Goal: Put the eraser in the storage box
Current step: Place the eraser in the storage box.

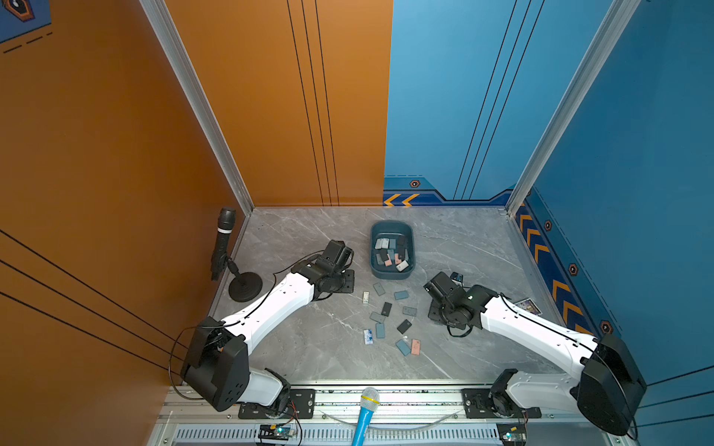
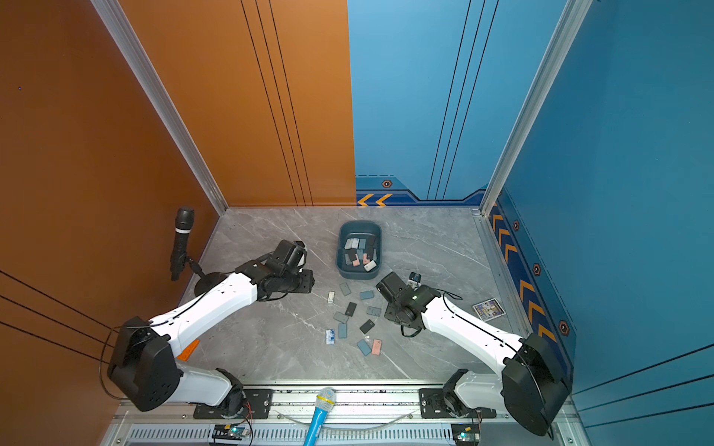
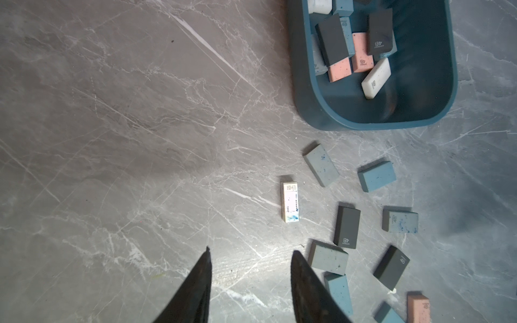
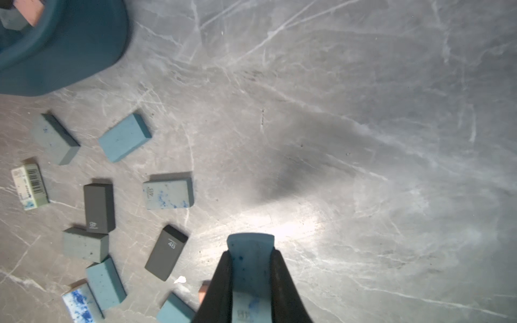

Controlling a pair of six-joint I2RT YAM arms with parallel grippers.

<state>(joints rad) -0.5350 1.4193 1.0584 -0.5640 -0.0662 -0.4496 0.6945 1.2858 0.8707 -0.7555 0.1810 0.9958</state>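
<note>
I will next swing my right gripper outward over the open middle of the storage box and lower it to release the light blue eraser, because the eraser still hangs above bare table.
The storage box (image 1: 391,275) (image 2: 358,275) is a dark teal tub at the table's middle back, with several erasers lying inside it. Its wall also shows in the left wrist view (image 3: 363,123) and the right wrist view (image 4: 70,56). Several loose erasers (image 1: 386,309) in blue, grey, black and pink are scattered on the table in front of the box. My right gripper (image 4: 251,253) is shut on a light blue eraser (image 4: 250,242), held above the bare table to the right of the box. My left gripper (image 3: 251,250) stands open and empty, left of the scattered erasers.
A black microphone on a stand (image 1: 224,247) is at the table's left edge. A blue microphone (image 1: 365,415) lies over the front rail. A printed card (image 1: 528,307) sits near the right wall. Orange and blue walls enclose the grey marble table (image 1: 309,347).
</note>
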